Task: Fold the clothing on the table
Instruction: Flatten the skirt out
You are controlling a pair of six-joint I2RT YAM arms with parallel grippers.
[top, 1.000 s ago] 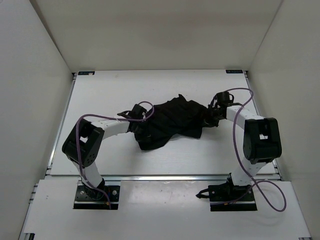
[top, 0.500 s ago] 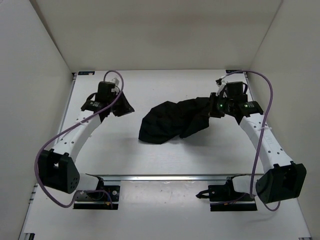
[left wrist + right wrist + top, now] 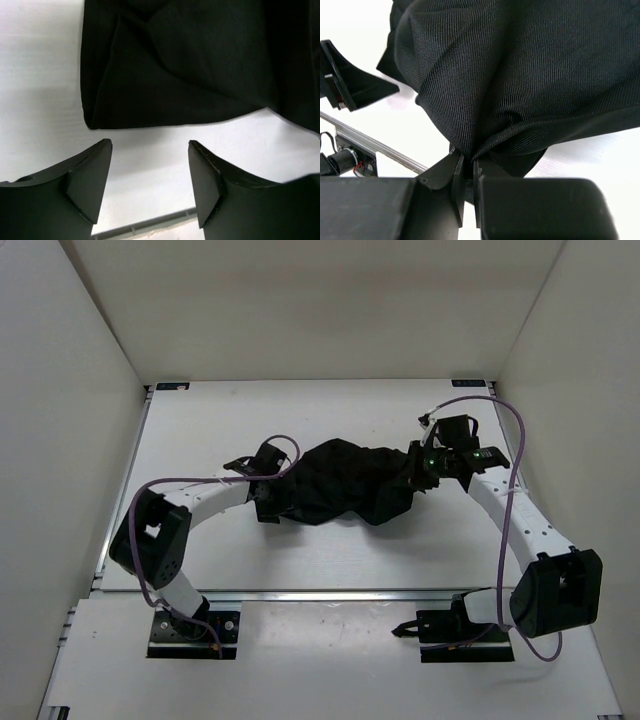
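My right gripper will next carry the pinched fold outward and release it over the bare tabletop there, since the clothing is bunched.
The clothing (image 3: 345, 480), a black ribbed garment, lies bunched in a long heap across the middle of the white table (image 3: 250, 420). My left gripper (image 3: 268, 502) sits at its left end, low over the table. In the left wrist view the left gripper (image 3: 150, 145) is open with only bare table between the fingers, and the clothing's (image 3: 190, 65) edge lies just beyond the tips. My right gripper (image 3: 415, 468) is at the right end. Seen from the right wrist, the right gripper (image 3: 467, 160) is shut on a pinched fold of the clothing (image 3: 520, 70).
White walls enclose the table on three sides. A metal rail (image 3: 330, 594) runs along its near edge, also seen as the rail (image 3: 145, 227) and the rail (image 3: 370, 142). Purple cables (image 3: 505, 440) loop off both arms. The left fingers (image 3: 350, 82) show in the right wrist view.
The left arm swung back from the far left to the clothing's left end and its gripper opened. The right arm shifted slightly, keeping its grip; the garment now lies more bunched.
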